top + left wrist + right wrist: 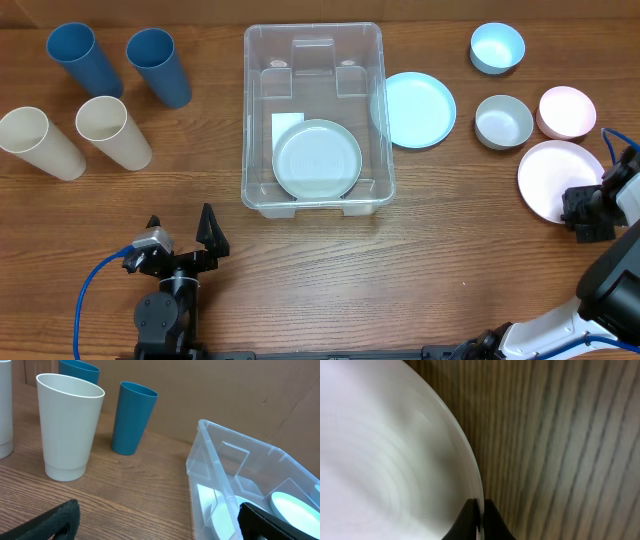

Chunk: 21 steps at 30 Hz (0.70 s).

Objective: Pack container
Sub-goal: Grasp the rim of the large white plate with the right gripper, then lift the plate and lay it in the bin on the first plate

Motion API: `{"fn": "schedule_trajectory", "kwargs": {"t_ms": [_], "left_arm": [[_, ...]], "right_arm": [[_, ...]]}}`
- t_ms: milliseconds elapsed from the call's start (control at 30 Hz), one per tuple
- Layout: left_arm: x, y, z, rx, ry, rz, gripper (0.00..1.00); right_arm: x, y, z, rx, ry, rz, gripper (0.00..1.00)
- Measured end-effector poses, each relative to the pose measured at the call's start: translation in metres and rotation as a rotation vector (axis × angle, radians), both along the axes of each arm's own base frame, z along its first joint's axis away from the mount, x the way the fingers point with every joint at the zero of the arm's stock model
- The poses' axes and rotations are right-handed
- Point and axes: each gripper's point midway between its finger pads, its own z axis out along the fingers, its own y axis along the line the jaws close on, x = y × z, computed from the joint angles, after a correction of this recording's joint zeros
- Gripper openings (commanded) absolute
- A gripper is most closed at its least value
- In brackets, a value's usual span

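The pale green plate is enclosed by the side of the container, so my right gripper should next lift, cross over to its left in the overhead view and lower onto the plate.
The clear container stands at the table's middle with a pale green plate inside it; it also shows in the left wrist view. My right gripper is at the right edge, shut on the rim of a pale pink plate, seen close up in the right wrist view with both fingers pinching its edge. My left gripper is open and empty near the front left, short of the container.
Two blue cups and two cream cups stand at the left. A light blue plate lies against the container's right side. A blue bowl, a grey bowl and a pink bowl sit at the right.
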Motion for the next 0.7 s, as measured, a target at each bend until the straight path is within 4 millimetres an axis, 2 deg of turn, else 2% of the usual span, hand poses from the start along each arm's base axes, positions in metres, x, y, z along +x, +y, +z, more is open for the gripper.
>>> {"fn": "schedule_trajectory", "kwargs": {"t_ms": [200, 333, 500, 567, 700], "left_arm": [[0.0, 0.0, 0.0, 0.0, 0.0, 0.0, 1.0], [0.0, 0.0, 0.0, 0.0, 0.0, 0.0, 1.0], [0.0, 0.0, 0.0, 0.0, 0.0, 0.0, 1.0], [0.0, 0.0, 0.0, 0.0, 0.0, 0.0, 1.0], [0.0, 0.0, 0.0, 0.0, 0.0, 0.0, 1.0]], "right_arm": [[-0.018, 0.016, 0.003, 0.064, 0.069, 0.006, 0.04], [-0.028, 0.029, 0.019, 0.095, 0.07, 0.024, 0.04], [-0.017, 0.039, 0.078, 0.049, -0.108, 0.114, 0.04], [-0.006, 0.046, 0.101, 0.048, -0.205, 0.177, 0.04], [0.019, 0.066, 0.163, 0.029, -0.449, 0.335, 0.04]]}}
